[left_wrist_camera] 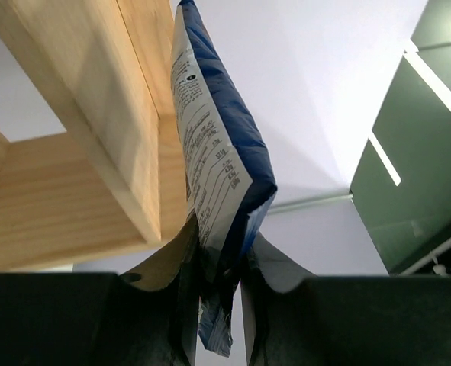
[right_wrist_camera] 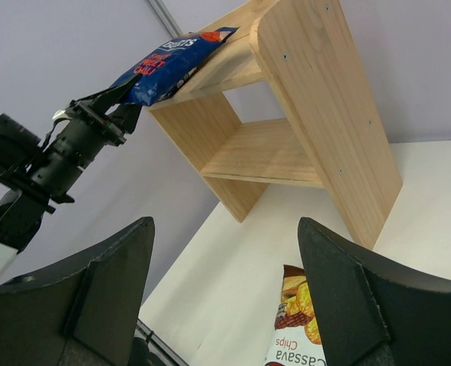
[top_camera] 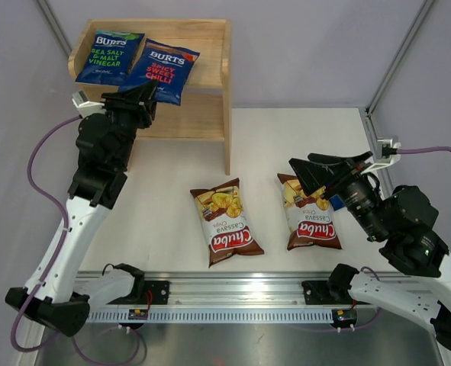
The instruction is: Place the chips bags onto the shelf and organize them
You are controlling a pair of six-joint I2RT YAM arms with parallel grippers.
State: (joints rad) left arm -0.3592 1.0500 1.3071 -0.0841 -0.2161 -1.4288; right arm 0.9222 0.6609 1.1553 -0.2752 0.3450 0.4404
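My left gripper pushes outward onto the shelf top (top_camera: pixel 162 69) beside the green-text bag and releases next. The red-labelled bag's near edge juts past the shelf's front.
The wooden shelf (top_camera: pixel 210 46) stands at the back left. A blue Burts bag with green text (top_camera: pixel 109 57) lies on its top at the left. My left gripper (top_camera: pixel 145 97) is shut on the lower edge of a blue Burts bag with a red label (top_camera: pixel 164 69), which it holds over the shelf top's front edge beside the first. In the left wrist view that bag (left_wrist_camera: pixel 214 168) stands between my closed fingers (left_wrist_camera: pixel 175 263). Two brown Chuba bags lie flat on the table, one at the middle (top_camera: pixel 223 221) and one to the right (top_camera: pixel 310 213). My right gripper (top_camera: pixel 310 174) is open above the right one.
The shelf's lower tier (right_wrist_camera: pixel 267 152) shows in the right wrist view, with its side panel (right_wrist_camera: pixel 324 99) toward me. A metal rail (top_camera: pixel 233 293) runs along the near table edge. Grey walls close the back and sides.
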